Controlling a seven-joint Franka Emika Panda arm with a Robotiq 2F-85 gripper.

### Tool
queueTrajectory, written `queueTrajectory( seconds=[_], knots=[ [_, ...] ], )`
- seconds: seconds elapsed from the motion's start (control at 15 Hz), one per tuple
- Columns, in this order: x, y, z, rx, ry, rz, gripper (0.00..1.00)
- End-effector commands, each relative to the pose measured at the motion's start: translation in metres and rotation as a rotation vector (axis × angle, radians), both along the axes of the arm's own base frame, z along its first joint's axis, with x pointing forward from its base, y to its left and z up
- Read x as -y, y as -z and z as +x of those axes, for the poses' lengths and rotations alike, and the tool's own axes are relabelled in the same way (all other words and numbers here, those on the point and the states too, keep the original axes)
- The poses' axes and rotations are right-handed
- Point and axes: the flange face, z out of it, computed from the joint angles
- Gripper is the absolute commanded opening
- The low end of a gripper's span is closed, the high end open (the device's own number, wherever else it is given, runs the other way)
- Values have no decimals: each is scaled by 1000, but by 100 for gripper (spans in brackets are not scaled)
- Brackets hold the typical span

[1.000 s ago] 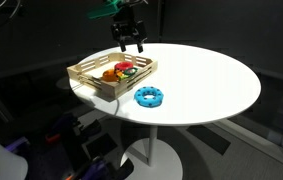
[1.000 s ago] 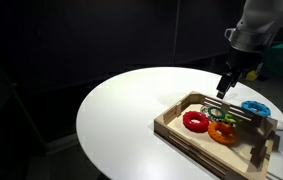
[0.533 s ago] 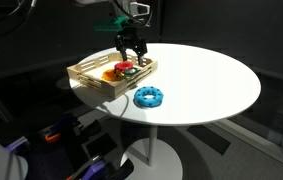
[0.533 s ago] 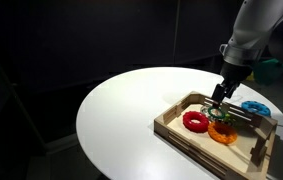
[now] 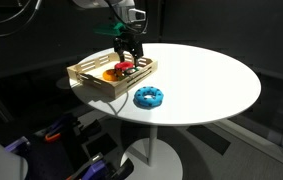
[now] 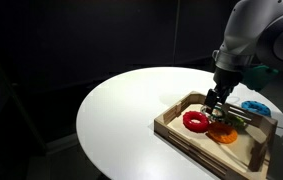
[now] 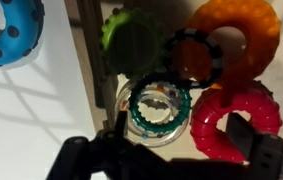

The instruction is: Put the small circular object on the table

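Note:
The dark green ring (image 7: 160, 111) is between the open fingers, so next my gripper will lower further onto it and close across its outer rim.
The small circular object (image 7: 137, 112), a dark green flat ring, lies in the wooden tray (image 7: 89, 60) inside a clear ring, beside a red ring (image 7: 231, 120). My gripper (image 7: 171, 160) is open, low over the tray, its fingers on either side of the green ring, one over the red ring, and holds nothing. In both exterior views the gripper (image 5: 128, 60) (image 6: 213, 103) hangs inside the tray (image 5: 91, 75) (image 6: 176, 130) on the round white table (image 5: 211, 80) (image 6: 121, 110). The green ring is too small to make out there.
The tray also holds an orange ring (image 7: 231, 40) (image 6: 221, 131), a light green toy (image 7: 131, 40) and the red ring (image 6: 194, 121). A bright blue bumpy ring (image 5: 148, 96) (image 6: 255, 107) (image 7: 6, 30) lies on the table beside the tray.
My gripper has come down from above the tray's far edge into the tray, over the toys. The toys and the blue ring have not moved.

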Motion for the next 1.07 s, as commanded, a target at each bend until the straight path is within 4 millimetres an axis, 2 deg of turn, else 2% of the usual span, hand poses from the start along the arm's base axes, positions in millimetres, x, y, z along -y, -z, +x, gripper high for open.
queueTrajectory(
  seconds=[0.0,1.0],
  knots=[
    [1,3,8,-4,1,3,100],
    [9,28,11,-41,3,-34,100]
  ],
)
